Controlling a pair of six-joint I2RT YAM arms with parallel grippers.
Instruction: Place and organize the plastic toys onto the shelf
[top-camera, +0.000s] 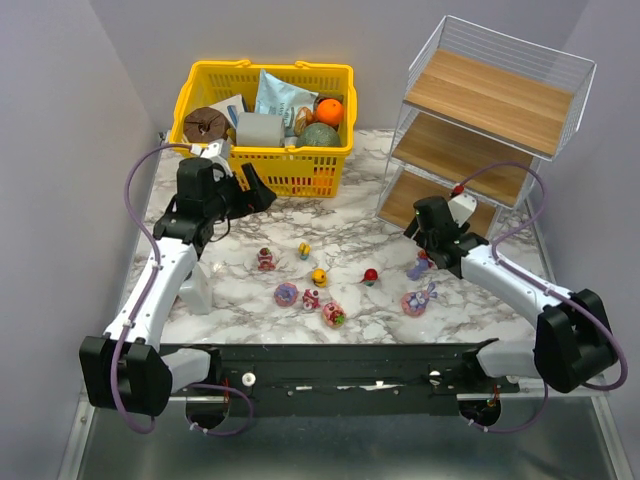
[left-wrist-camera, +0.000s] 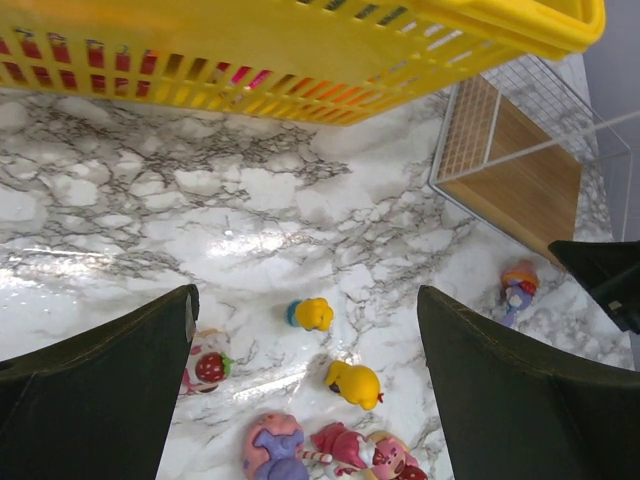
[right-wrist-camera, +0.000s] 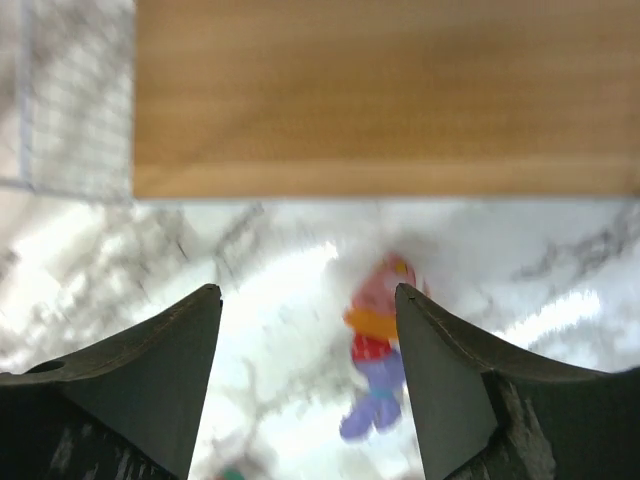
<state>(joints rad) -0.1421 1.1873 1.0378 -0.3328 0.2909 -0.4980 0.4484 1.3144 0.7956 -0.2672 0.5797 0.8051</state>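
Observation:
My right gripper lowers back over the figure's purple ears next and closes there, clear of the shelf board, since the ears lie below and back from it.
Several tiny plastic toys lie on the marble table: a pink one, a small yellow one, a yellow duck, a red one, a purple-pink one and a purple-legged figure. The wire shelf stands at the back right, its boards bare. My right gripper is open just above the purple-legged figure, which lies between its fingers, blurred. My left gripper is open and empty beside the yellow basket; the ducks show below it.
A yellow basket with packets, an orange and a tape roll stands at the back left. A white bottle lies by the left arm. Grey walls close both sides. The shelf's lowest board is right ahead of the right gripper.

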